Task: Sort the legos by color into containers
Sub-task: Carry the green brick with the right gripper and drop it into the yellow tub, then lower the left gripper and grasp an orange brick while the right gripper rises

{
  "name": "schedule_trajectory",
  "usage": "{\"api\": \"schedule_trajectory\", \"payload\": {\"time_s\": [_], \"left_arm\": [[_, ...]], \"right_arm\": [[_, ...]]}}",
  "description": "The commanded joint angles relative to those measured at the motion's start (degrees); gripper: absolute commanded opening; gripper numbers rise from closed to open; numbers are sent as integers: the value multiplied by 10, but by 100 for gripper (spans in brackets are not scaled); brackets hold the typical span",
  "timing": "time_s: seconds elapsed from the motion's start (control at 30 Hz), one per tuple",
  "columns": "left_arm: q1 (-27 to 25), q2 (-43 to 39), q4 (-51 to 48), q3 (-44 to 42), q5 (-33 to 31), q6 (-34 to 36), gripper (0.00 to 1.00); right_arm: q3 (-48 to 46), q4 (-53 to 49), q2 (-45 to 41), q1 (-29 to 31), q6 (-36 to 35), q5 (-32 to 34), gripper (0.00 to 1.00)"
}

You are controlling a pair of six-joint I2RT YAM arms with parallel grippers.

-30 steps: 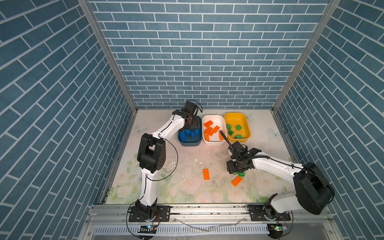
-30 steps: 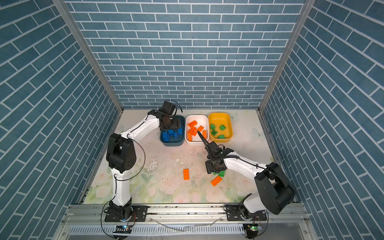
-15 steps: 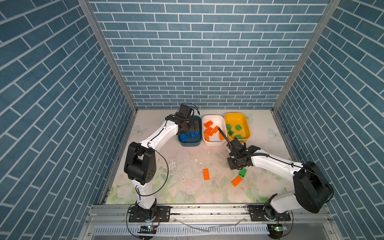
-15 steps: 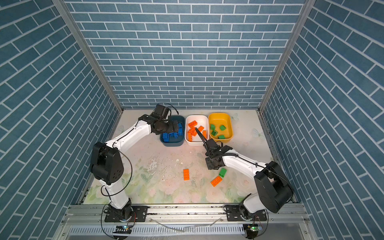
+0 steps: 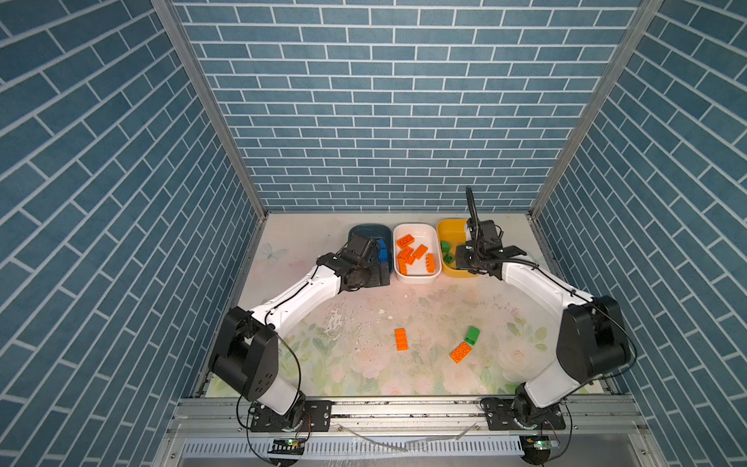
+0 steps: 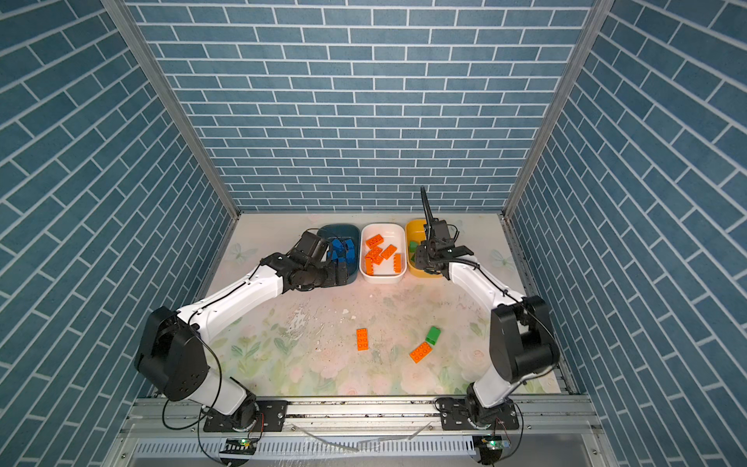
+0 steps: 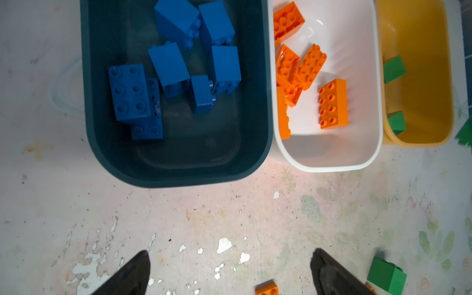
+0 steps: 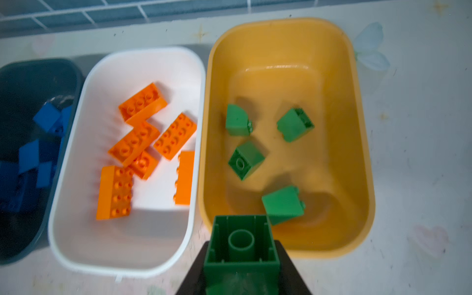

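Observation:
I will move my open left gripper back and down from the teal tub (image 5: 370, 233) onto the far end of the lone orange lego (image 5: 399, 333), because the lego's long sides are clear.
The containers stand in a row at the back: teal tub (image 5: 370, 233) with blue legos, white tub (image 5: 416, 276) with orange legos, yellow tub (image 5: 446, 227) with green legos. My right gripper (image 8: 241, 255) is shut on a green lego (image 8: 241, 237), held hollow side up over the yellow tub's (image 8: 362, 158) near rim. My left gripper (image 7: 229, 255) hangs open and empty above the table, just in front of the teal tub (image 7: 178, 176). Two orange legos (image 5: 401, 339) (image 5: 461, 352) and a green lego (image 5: 471, 335) lie loose on the table.
The white tub (image 7: 329, 167) touches both of its neighbours. The table mat (image 5: 355, 323) is worn, with flaked patches. Blue brick-pattern walls close in the left, right and back sides. An aluminium rail (image 5: 404, 408) carries both arm bases along the front edge.
My right gripper shut on a green lego near the loose ones and carried it back to the yellow tub. My left gripper opened fully and drew back from over the teal tub.

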Motion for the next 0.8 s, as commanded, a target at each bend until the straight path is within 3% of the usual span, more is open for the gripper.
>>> {"api": "schedule_trajectory", "payload": {"time_s": [0.0,0.1,0.2,0.37,0.43,0.6,0.77], "left_arm": [[-24,-14,-5,-18,-24,-29,99],[-47,-15,-20,-24,-38,-33,99],[-69,-11,-30,-26,-37,-39,99],[-120,30,-75,-9,-27,-50,99],[-147,55,-97,2,-22,-52,98],[-195,106,-128,16,3,-57,98],[-214,143,-134,30,27,-58,98]], "right_arm": [[89,-26,62,-13,-14,26,33],[156,-74,110,-14,-11,77,45],[162,-85,108,-14,-10,79,64],[75,-60,34,-14,5,82,78],[19,-42,-9,-14,20,86,99],[-116,2,-112,-14,65,104,99],[-209,15,-189,-14,64,112,99]]}}
